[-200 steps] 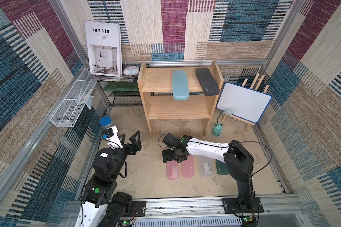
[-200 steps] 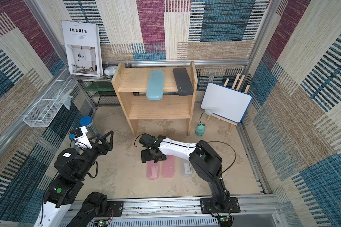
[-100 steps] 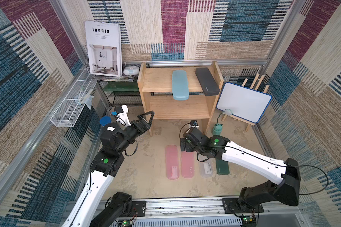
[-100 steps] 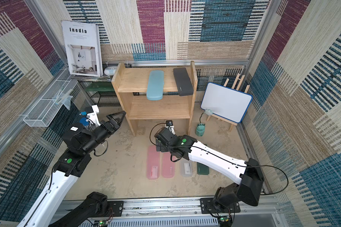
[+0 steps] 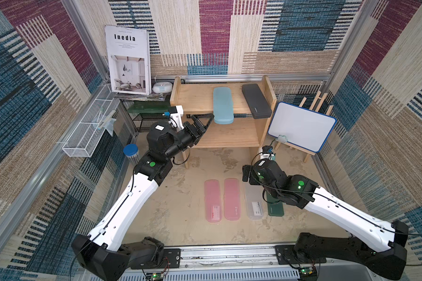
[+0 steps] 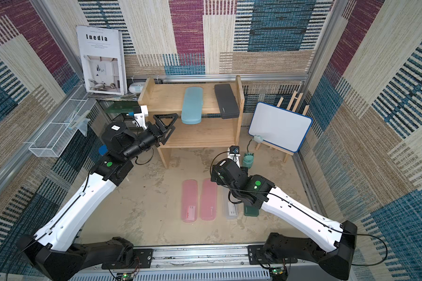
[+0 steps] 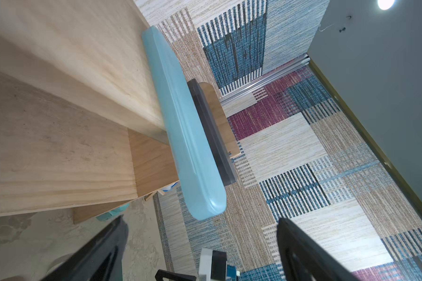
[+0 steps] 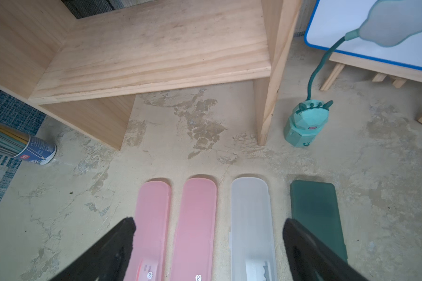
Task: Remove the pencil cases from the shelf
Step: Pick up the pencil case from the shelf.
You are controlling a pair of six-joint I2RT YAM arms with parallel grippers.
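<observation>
Next, my left gripper moves in from the side and closes above and below the blue case's overhanging end [image 5: 224, 119] [image 7: 200, 191]. That end juts clear of the shelf's front edge.
On the top tier of the wooden shelf [image 5: 195, 97] lie a light blue pencil case [image 5: 223, 105] and a black one [image 5: 256, 101], both overhanging the front edge. My left gripper [image 5: 207, 121] is open just left of the blue case's [image 7: 190, 146] overhanging end, not touching it. Two pink cases [image 5: 212, 200] [image 5: 232, 199], a frosted clear case [image 5: 253, 204] and a dark green case [image 5: 275, 209] lie side by side on the floor. Above their far ends my right gripper [image 8: 208, 223] hangs open and empty.
A whiteboard on an easel [image 5: 300, 126] and a teal lamp [image 8: 305, 126] stand right of the shelf. At left are a blue-capped cylinder of pencils [image 5: 130, 150], a white wire basket [image 5: 88, 131], a black mesh rack [image 5: 146, 116] and a magazine [image 5: 128, 60].
My left arm has stretched forward and up to the top tier's front edge, its jaws opening wider. My right arm has drawn back to the right, away from the pink cases.
</observation>
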